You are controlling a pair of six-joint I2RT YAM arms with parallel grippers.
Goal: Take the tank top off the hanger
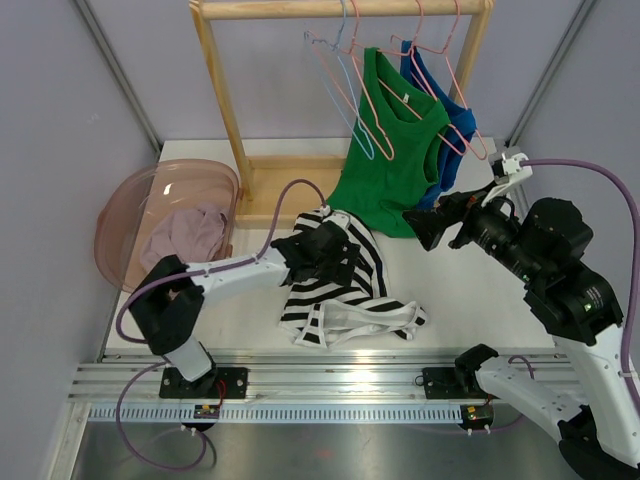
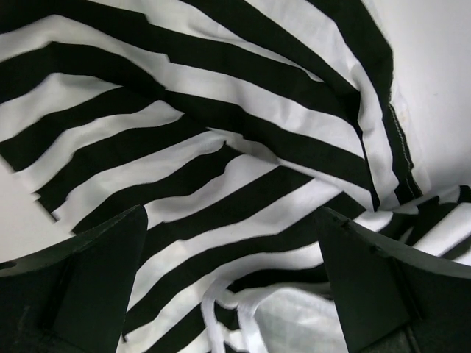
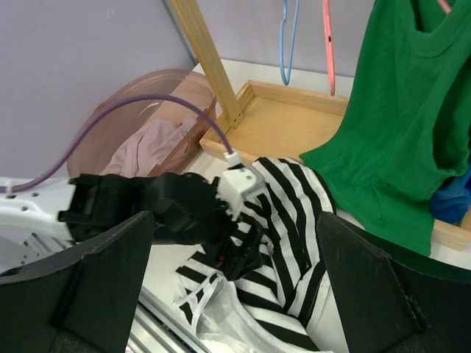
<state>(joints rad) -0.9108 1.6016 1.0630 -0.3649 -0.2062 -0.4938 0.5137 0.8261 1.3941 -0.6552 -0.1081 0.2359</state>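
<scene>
My left gripper sinks down onto the rumpled middle of the striped tank top [image 1: 357,284] [image 2: 246,184] next and closes there, since loose folds of cloth lie below my wide-open fingers.
A black-and-white striped tank top [image 1: 352,302] lies crumpled on the table, off any hanger. My left gripper [image 1: 338,262] is low over it, jaws wide apart with striped cloth [image 2: 221,147] between and below the fingers, gripping nothing. A green tank top [image 1: 395,150] hangs on a pink hanger [image 1: 385,100] on the wooden rack [image 1: 225,90], with a blue top [image 1: 452,112] behind it. My right gripper [image 1: 425,228] is open and empty in the air, just right of the green top's hem. Its view shows the striped top [image 3: 309,213] and green top [image 3: 401,125].
An empty blue hanger [image 1: 340,90] hangs left of the green top. A pink basin [image 1: 165,215] with a pale pink cloth [image 1: 190,235] stands at the left. The rack's wooden base tray [image 1: 275,180] is behind the striped top. Grey walls enclose the table.
</scene>
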